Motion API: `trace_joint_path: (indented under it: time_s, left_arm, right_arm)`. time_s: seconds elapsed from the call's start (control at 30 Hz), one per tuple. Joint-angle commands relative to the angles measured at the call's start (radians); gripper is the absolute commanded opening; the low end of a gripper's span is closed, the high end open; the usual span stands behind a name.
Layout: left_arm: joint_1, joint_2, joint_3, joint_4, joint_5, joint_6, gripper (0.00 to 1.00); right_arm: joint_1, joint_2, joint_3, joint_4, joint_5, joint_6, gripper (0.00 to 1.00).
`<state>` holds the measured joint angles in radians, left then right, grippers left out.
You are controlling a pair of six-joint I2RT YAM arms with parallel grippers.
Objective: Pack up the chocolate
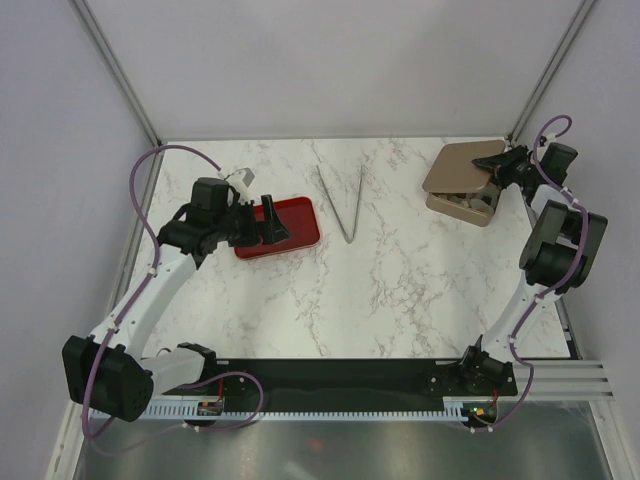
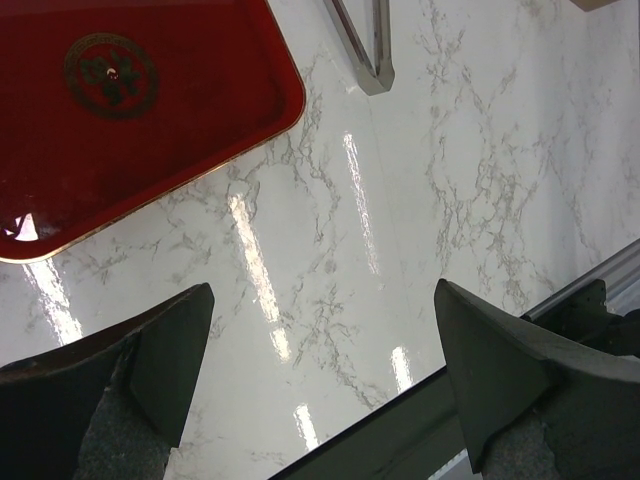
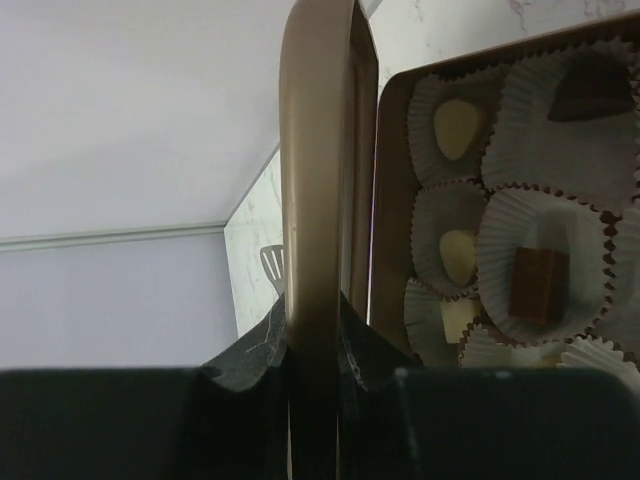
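Note:
My right gripper should move back and down over the tan box's open top point(image 1: 476, 201) point(image 3: 505, 225) and release the lid's edge there, because the lid still stands tilted above it.
The chocolate sits in white paper cups inside a tan box point(image 3: 386, 200): cream pieces point(image 3: 457, 128) and dark brown pieces point(image 3: 540, 282). My right gripper point(image 3: 315, 310) is shut on the edge of the flat brown lid point(image 3: 315, 180), holding it tilted over the box point(image 1: 462, 207) at the table's far right. From above, the lid point(image 1: 460, 165) hides most of the box. My left gripper point(image 1: 272, 222) hangs open over the red tray's point(image 1: 295, 228) near end, with nothing between its fingers point(image 2: 170, 350).
Metal tongs point(image 1: 345, 205) lie at the back middle of the marble table; their tip point(image 2: 372, 55) also shows in the left wrist view. The red tray point(image 2: 120, 120) holds nothing. Frame posts and grey walls border the table.

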<state>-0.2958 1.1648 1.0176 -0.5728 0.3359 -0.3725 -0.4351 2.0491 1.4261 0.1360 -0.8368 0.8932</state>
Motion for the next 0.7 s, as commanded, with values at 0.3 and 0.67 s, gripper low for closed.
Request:
trace_joint_path:
  time_s: [0.3,0.67]
  left_arm:
    - [0.004,0.024,0.013,0.027,0.038,0.043,1.0]
    - [0.004,0.024,0.013,0.027,0.034,0.043,1.0]
  right_arm:
    - [-0.057,0.032,0.076,-0.036,-0.051,-0.056,0.17]
    - [-0.068,0.083,0.132,-0.194,-0.001,-0.134,0.37]
